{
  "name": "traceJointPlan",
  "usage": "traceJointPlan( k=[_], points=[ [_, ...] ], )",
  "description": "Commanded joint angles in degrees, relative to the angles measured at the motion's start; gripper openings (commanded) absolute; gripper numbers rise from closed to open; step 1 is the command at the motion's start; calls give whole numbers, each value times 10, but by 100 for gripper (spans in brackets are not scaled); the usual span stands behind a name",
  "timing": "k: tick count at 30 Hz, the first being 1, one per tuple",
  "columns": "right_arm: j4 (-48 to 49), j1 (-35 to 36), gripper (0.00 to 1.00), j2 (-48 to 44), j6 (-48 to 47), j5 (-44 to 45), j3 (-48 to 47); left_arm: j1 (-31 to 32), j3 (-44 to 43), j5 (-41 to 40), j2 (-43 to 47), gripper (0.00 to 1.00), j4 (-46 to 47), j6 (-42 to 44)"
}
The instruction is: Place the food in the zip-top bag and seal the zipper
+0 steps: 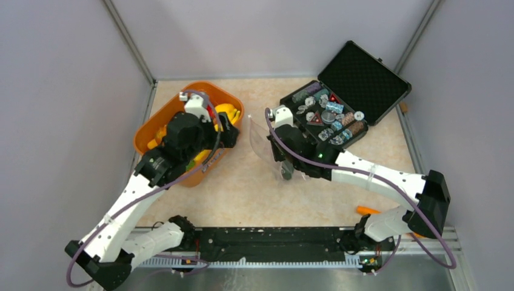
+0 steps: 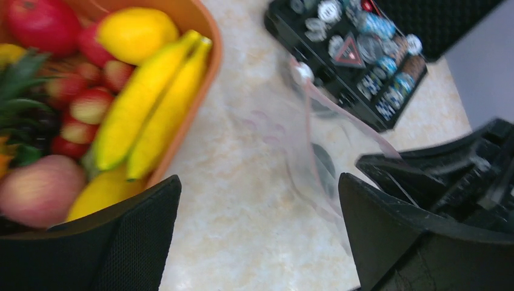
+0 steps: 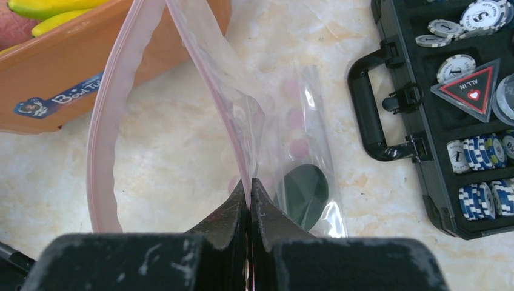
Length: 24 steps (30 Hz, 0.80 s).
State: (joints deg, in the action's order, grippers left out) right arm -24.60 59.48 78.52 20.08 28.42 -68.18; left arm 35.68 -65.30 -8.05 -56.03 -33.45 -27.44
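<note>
My left gripper moves outward over the orange basket [image 1: 159,130] next and lowers onto the lemon [image 1: 225,108], since that fruit lies outward of and below its open fingers.
The food, with yellow bananas [image 2: 151,103], a lemon [image 2: 136,31] and red apples [image 2: 42,24], fills an orange basket [image 1: 159,130] at the left. My left gripper [image 2: 259,182] is open and empty over bare table just right of the basket's rim [image 2: 209,36]. My right gripper [image 3: 249,185] is shut on the zip-top bag [image 3: 303,121] at its pink zipper [image 3: 100,151], whose other strip bows out to the left, so the mouth gapes. A dark green piece [image 3: 306,193] lies inside the bag. In the top view the bag [image 1: 259,138] hangs between both grippers.
An open black case [image 1: 363,82] with chips and tokens stands at the back right, its handle [image 3: 370,115] close to the bag. A small orange piece [image 1: 368,211] lies near the right arm's base. Grey walls enclose the table.
</note>
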Motion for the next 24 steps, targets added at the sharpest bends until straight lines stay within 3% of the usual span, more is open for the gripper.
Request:
traceJointPlan(
  k=[1,9,17,19,21,24],
  points=[
    [35,-4,0,-12,10,-18,5,-81,-10,-18,19,99,-28,49],
    [46,-4,0,-27,12,-33,25,-265,-22,139,-78,99,25,66],
    [42,-5,0,-41,13,-50,27,-341,-125,352,-263,99,96,94],
    [47,-5,0,-50,17,-53,33,-353,-139,373,-298,99,119,99],
    [52,-5,0,-55,17,-54,37,-389,-139,400,-332,99,154,71],
    [45,-5,0,-53,16,-59,32,-437,-133,535,-383,99,238,3]
  ],
)
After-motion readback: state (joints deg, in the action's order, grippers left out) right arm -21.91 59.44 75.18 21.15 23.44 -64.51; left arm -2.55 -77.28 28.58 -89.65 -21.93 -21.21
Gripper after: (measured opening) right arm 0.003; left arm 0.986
